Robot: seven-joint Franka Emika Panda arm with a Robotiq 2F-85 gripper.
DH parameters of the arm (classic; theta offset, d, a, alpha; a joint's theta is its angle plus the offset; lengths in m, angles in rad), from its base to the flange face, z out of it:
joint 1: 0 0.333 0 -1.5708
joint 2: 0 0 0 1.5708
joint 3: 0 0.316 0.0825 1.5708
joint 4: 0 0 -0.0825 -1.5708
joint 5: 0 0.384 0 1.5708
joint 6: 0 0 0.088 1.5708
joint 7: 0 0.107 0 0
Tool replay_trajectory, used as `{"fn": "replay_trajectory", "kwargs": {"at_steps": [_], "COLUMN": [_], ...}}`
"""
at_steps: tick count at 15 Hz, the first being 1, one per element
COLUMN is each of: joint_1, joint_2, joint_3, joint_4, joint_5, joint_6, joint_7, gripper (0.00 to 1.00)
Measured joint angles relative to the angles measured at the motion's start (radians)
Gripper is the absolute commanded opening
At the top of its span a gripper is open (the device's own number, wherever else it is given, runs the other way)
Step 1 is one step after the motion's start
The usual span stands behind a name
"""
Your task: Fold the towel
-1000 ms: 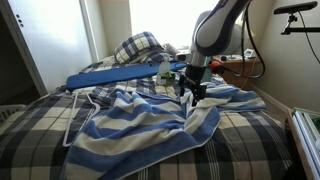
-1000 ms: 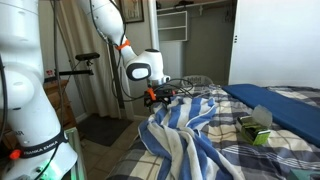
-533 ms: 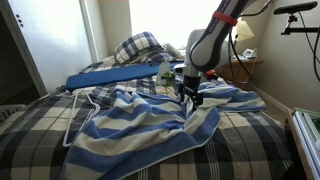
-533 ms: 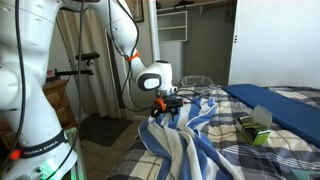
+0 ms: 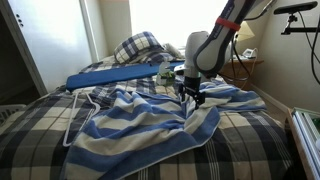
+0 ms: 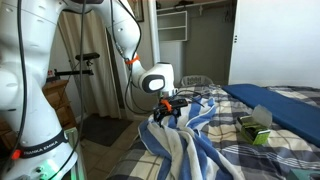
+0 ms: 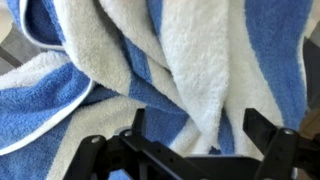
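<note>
My gripper has its fingers spread wide around the towel's raised white fold (image 5: 191,104) (image 7: 207,117) already, so next it will move down a little farther onto that fold and close on it.
The towel (image 5: 150,118), with broad blue and white stripes, lies rumpled across the plaid bed; it also shows in an exterior view (image 6: 195,135) and fills the wrist view (image 7: 150,70). My gripper (image 5: 188,98) hangs over the towel's far right part, fingers pointing down, close above or touching the folds; it also shows in an exterior view (image 6: 166,112). In the wrist view the gripper (image 7: 195,140) has its two fingers spread wide apart, with a raised white fold of towel between them but not pinched.
The towel lies on a dark navy-and-white plaid bedspread (image 5: 40,130). A long flat blue board (image 5: 110,75) lies at the back beside a plaid pillow (image 5: 140,46). A green box (image 6: 252,127) sits on the bed. A nightstand with a lamp (image 5: 245,55) stands behind.
The arm has lowered and shifted slightly, bringing the gripper down onto the towel. The towel itself has not visibly moved.
</note>
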Motion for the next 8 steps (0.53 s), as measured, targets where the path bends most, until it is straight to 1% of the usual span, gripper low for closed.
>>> {"fn": "replay_trajectory", "kwargs": {"at_steps": [2, 3, 4, 5, 8], "joint_1": [-0.002, -0.009, -0.018, -0.030, -0.069], "joint_2": [0.030, 0.046, 0.063, 0.079, 0.123], "joint_3": [-0.027, -0.029, -0.024, -0.011, 0.039], "joint_4": [0.022, 0.035, 0.047, 0.059, 0.096], "joint_5": [-0.074, -0.093, -0.102, -0.103, -0.102], "joint_6": [-0.001, -0.005, -0.012, -0.028, -0.095], "joint_7": [0.003, 0.003, 0.002, -0.002, -0.008], "gripper": [1.00, 0.75, 0.74, 0.68, 0.44]}}
